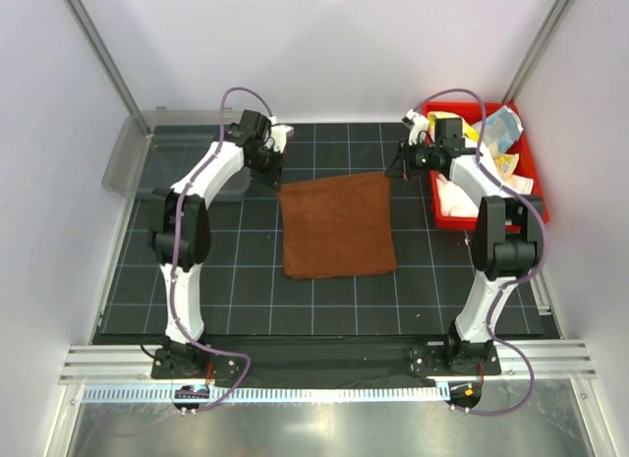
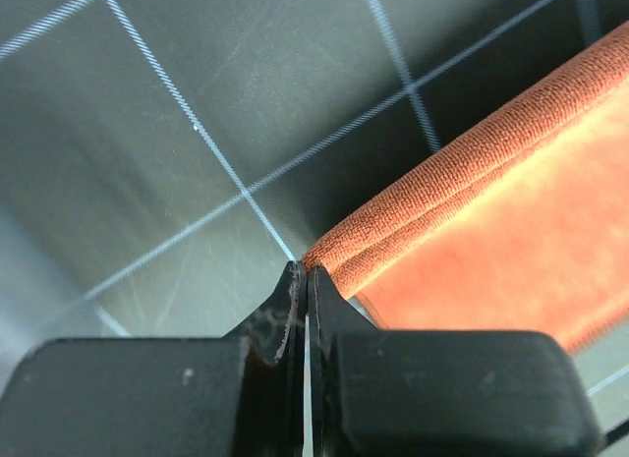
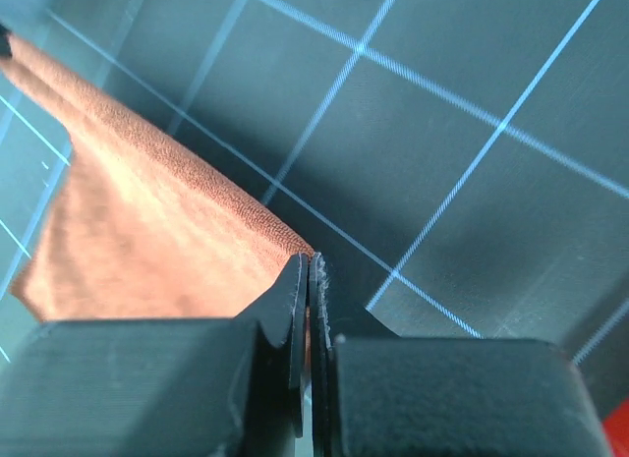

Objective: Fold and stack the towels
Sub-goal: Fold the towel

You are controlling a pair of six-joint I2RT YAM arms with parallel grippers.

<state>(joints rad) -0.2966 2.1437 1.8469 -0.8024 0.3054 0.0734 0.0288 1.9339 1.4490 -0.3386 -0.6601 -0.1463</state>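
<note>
My right gripper will next move back and down and let go of the towel over its near corner on the bin's side, because that corner lies back from my gripper.
A rust-brown towel is held up by both grippers above the dark gridded mat in the middle of the table. My left gripper sits at the towel's far left corner. In the left wrist view the gripper is shut, with the corner of the towel pinched at its tips. My right gripper is at the far right corner. In the right wrist view that gripper is shut, with the towel showing between its jaws. More towels fill a red bin at the right: a white one, a pale yellow one and a light-blue one.
The red bin stands at the back right, just beyond the right gripper. A clear plastic container sits at the back left edge of the mat. White walls close in the workspace on three sides.
</note>
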